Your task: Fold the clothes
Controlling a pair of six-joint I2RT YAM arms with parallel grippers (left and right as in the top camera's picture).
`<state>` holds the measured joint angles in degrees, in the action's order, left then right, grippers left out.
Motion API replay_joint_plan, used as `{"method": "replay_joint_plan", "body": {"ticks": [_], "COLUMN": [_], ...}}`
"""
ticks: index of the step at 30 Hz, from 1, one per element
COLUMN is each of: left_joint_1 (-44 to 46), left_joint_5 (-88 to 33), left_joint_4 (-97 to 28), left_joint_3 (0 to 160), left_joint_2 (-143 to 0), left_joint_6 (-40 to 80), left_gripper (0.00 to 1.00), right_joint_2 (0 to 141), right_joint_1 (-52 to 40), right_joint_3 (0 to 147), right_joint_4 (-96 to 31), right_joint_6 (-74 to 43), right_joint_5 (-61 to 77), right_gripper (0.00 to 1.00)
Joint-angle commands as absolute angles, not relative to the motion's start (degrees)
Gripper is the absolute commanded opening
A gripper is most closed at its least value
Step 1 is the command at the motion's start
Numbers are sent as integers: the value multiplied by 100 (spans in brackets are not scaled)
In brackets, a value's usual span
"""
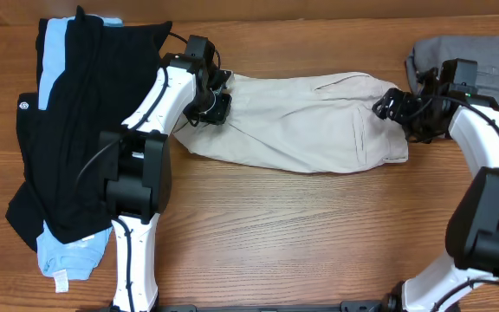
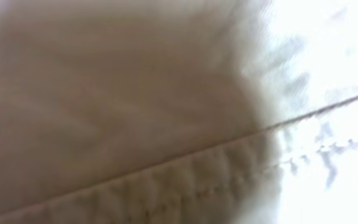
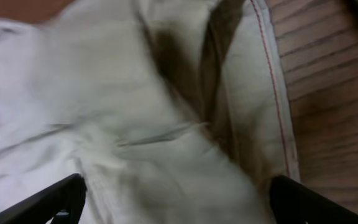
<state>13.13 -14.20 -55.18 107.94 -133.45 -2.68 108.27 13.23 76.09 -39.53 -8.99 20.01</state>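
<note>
The rumpled fold beside the red-stitched hem lies below my right gripper, so next I need to bring the gripper down to its left in the overhead view and pinch that fold.
A beige garment (image 1: 301, 121) lies spread across the middle of the wooden table. My left gripper (image 1: 208, 106) is at its left end. The left wrist view shows only beige cloth and a stitched seam (image 2: 166, 168) pressed close to the camera, with the fingers hidden, so the gripper seems shut on the cloth. My right gripper (image 1: 386, 106) is at the garment's right end. In the right wrist view its fingers (image 3: 178, 186) are spread wide and open over the rumpled beige cloth (image 3: 135, 93), beside a red-stitched hem (image 3: 272, 81).
A pile of black and light-blue clothes (image 1: 68, 130) lies at the left, close behind the left arm. A folded grey garment (image 1: 483, 61) lies at the far right, just behind the right gripper. Bare wooden table (image 1: 301, 234) shows in front.
</note>
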Motion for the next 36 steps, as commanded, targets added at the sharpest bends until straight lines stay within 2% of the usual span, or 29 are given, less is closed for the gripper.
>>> {"method": "replay_joint_plan", "body": {"ticks": [1,12,18,19,20,21,22,23,25,32,36], "left_joint_1": [1315,1315,1315,1315,1315,1315,1315,1315,1315,1313,1313], "left_joint_5": [-1466,-1466,-1468,-1466,-1466,-1466,-1463,-1466,-1466,-1483,-1586], "left_joint_4": [-5476,-5485,-5511,-5522,-5540,-5566,-5581,-5592,-5610,-5800,-6154], "left_joint_3": [10772,10772,10772,10772,10772,10772,10772,10772,10772,10777,10805], "left_joint_2": [-13447,-13447,-13447,-13447,-13447,-13447,-13447,-13447,-13447,-13445,-13443], "left_joint_6": [-119,-117,-106,-106,-106,-106,-106,-106,-106,-106,-104], "left_gripper": [11,10,10,10,10,10,9,7,4,4,4], "right_joint_2": [11240,11797,12302,12370,12436,12444,12444,12440,12420,12217,11806], "right_joint_1": [1352,1216,899,856,821,799,799,799,882,1594,2010], "right_joint_3": [7721,7721,7721,7721,7721,7721,7723,7736,7817,8488,8958], "right_joint_4": [-3844,-3463,-3326,-3326,-3326,-3328,-3323,-3319,-3365,-4442,-5581], "right_joint_6": [-836,-749,-1072,-1070,-1072,-1074,-1076,-1129,-1238,-996,-539], "right_joint_5": [2078,2639,2993,3030,3041,3037,3035,3033,3050,3618,3870], "right_gripper": [99,99,90,87,77,53,33,20,4,4,4]}}
